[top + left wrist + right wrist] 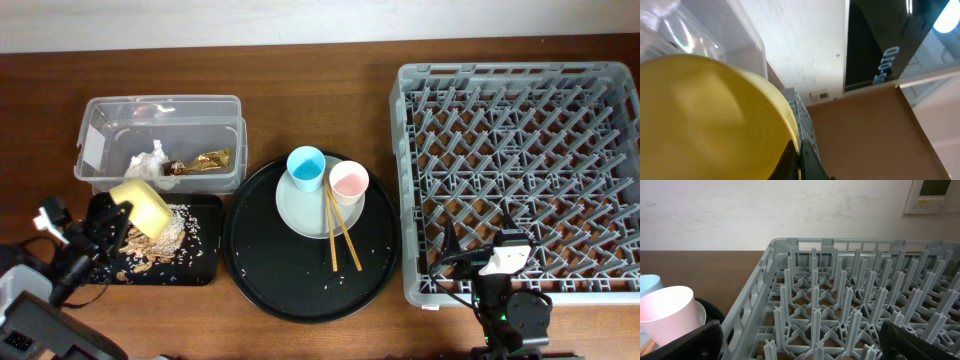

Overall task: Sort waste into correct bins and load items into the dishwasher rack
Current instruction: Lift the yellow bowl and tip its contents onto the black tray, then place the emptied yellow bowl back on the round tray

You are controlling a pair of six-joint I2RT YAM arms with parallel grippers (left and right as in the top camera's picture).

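Note:
The near part of the round tray is bare, so I will move my left gripper to the right in the overhead view, lower the bowl (142, 206) there and let go of its rim.
My left gripper (118, 212) is shut on the rim of the yellow bowl (142, 206), held tilted over the shallow black tray (200, 262), where tan food scraps and rice (160, 240) lie. In the left wrist view the bowl (705, 120) fills the left side, its rim pinched between my fingers (800, 162). The clear tub (160, 140) holds the white napkin (147, 161) and gold wrapper (210, 159). The blue cup (306, 168), pink cup (349, 183) and chopsticks (340, 230) rest on the grey-green plate (295, 210). My right gripper (497, 262) is open over the grey rack's (520, 90) front edge.
The plate sits on a large round black tray (310, 285) with scattered rice grains, between the black tray and the rack. The right wrist view shows the rack's upright pegs (840, 300) and the pink cup (670, 312) at left.

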